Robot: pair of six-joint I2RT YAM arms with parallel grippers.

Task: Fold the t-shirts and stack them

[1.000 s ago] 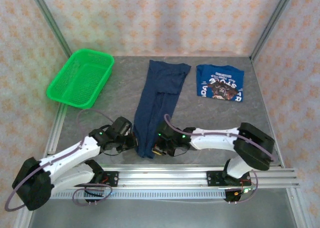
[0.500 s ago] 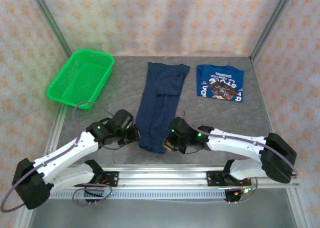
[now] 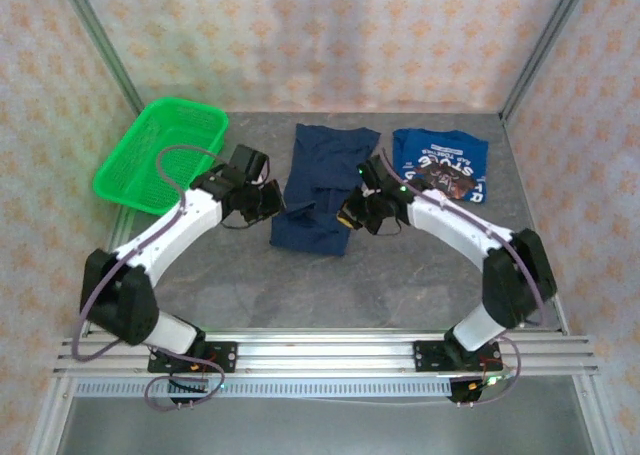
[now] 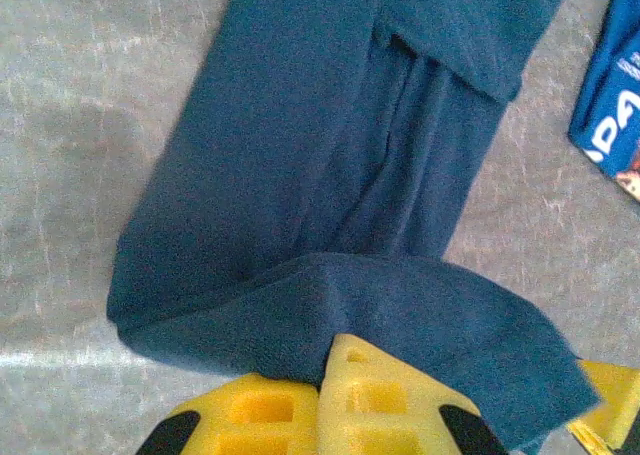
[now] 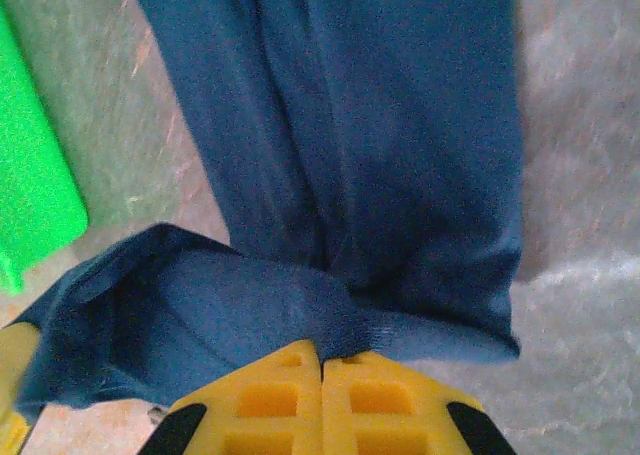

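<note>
The left gripper carries the shirt's hem corner outward and down onto the shirt's flat middle next and releases it. The lifted hem stops short of that middle.
A plain dark navy t-shirt lies folded lengthwise in the middle of the table, its near end lifted and doubled back over itself. My left gripper is shut on the left corner of that lifted hem. At the right corner my right gripper is shut on the same hem. Both yellow finger pairs press together with navy cloth between them. A brighter blue t-shirt with white lettering and a graphic lies folded at the back right, its edge also showing as blue cloth.
A green mesh basket sits at the back left, its rim near the shirt's left side. Metal frame posts and patterned walls enclose the grey table. A rail runs along the near edge.
Both grippers have carried the navy shirt's near hem away from the table's front edge toward the back, doubling the long shirt over itself. Both arms are now stretched far forward.
</note>
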